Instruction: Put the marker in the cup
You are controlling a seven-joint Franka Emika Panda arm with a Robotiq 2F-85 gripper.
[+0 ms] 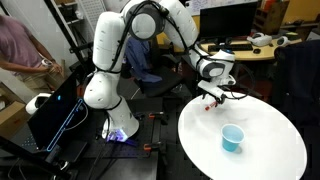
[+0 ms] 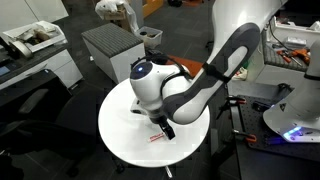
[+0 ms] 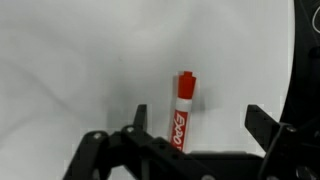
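The marker lies flat below my gripper and a little further outward, not yet between its open fingers. My gripper needs to move outward and lower toward the tabletop next and close its fingers around the marker's white labelled body point(image 2: 156, 138) point(image 3: 180, 122).
The red marker point(image 3: 183, 110) lies flat on the white round table point(image 3: 70, 70). In the wrist view it sits ahead of my two fingers, not yet between them, closer to the left one. My gripper point(image 3: 200, 125) is open and low over the marker, touching nothing. In both exterior views the gripper point(image 1: 212, 97) point(image 2: 165, 128) hangs over the table. The marker shows as a small red stick point(image 2: 157, 138) just beside the fingers. The light blue cup point(image 1: 232, 138) stands upright near the middle of the table point(image 1: 270, 150), apart from the gripper. The cup is hidden in the wrist view.
A dark chair point(image 1: 150, 60) and desks with monitors stand behind the table. A grey box unit point(image 2: 110, 45) stands beyond the table point(image 2: 115, 125). The robot base point(image 1: 110, 100) is next to the table.
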